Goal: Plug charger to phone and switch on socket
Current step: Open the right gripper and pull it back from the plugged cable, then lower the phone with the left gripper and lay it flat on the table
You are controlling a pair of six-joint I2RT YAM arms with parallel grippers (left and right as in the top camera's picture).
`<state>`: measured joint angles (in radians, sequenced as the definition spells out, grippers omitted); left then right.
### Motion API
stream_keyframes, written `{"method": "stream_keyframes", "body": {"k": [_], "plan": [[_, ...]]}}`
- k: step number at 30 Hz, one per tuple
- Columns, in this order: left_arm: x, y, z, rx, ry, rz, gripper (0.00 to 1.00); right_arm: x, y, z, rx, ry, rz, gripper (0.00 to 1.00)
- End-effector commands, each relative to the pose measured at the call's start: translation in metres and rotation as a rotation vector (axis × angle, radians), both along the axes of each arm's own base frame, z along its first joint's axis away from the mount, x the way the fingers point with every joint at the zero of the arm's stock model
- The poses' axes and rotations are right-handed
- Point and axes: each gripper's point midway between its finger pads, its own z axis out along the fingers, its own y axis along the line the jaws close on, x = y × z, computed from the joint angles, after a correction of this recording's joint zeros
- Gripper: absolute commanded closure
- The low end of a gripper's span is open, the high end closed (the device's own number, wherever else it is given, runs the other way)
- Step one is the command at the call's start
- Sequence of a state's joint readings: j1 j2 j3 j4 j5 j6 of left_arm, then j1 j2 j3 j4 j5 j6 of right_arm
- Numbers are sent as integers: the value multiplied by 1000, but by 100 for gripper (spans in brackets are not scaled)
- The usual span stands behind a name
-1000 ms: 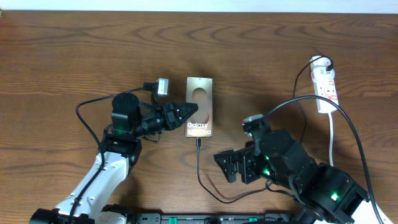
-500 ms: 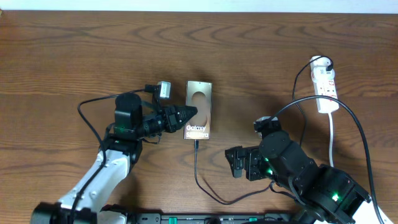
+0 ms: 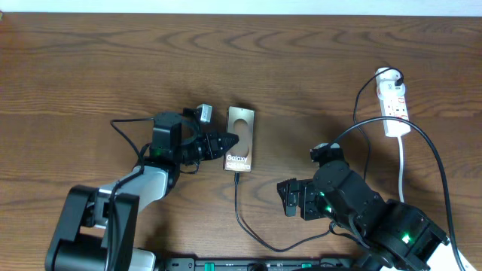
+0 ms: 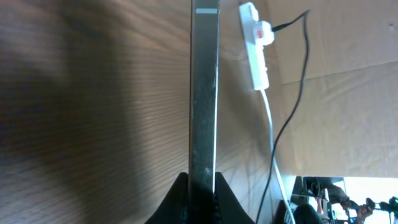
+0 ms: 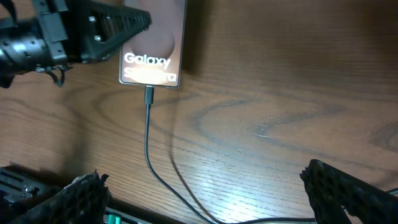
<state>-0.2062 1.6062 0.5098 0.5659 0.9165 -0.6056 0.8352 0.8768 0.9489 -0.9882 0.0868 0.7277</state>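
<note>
I will lower the phone [image 3: 242,129] flat onto the wooden tabletop below my left gripper and let go of its edge, since the charger's plug is at its bottom.
The phone [image 3: 242,129] is held over mid-table, bronze-grey with white "Galaxy" lettering [image 5: 147,61], and looks tipped up along its left side. My left gripper [image 3: 232,142] is shut on its left edge. In the left wrist view the phone [image 4: 204,93] shows edge-on between the closed jaws [image 4: 202,196]. The charger [image 3: 237,203], a thin black cable, has its plug tip [image 5: 149,93] at the phone's bottom edge. From there it loops down and off to the right. My right gripper [image 3: 287,199] stands wide open over bare wood right of the cable, holding nothing. The white socket [image 3: 395,102] sits far right.
The socket's thick white cord [image 3: 401,162] runs down the right side, and a black robot cable [image 3: 422,143] crosses over the socket's near end. In the left wrist view the socket [image 4: 255,46] lies beyond the phone. A dark rail [image 3: 248,263] lines the table's front edge.
The left arm has shifted right and turned, and the phone now looks narrower, tipped up in its grip. The right gripper drew back to the right, away from the cable, then held still.
</note>
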Motion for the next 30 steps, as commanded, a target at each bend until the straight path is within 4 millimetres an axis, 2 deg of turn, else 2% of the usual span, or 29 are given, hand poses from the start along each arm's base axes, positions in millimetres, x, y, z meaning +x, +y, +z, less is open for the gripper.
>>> {"method": "stream_keyframes", "body": {"k": [1, 18, 30], "plan": [[1, -3, -3, -1, -15, -21, 92, 5, -1, 4, -2, -9, -25, 1], [6, 0, -8, 24, -23, 3, 92, 10, 6, -38, -143, 122, -22, 1], [7, 2, -11, 46, -35, 10, 93, 11, 6, -40, -140, 135, -50, 1]]}}
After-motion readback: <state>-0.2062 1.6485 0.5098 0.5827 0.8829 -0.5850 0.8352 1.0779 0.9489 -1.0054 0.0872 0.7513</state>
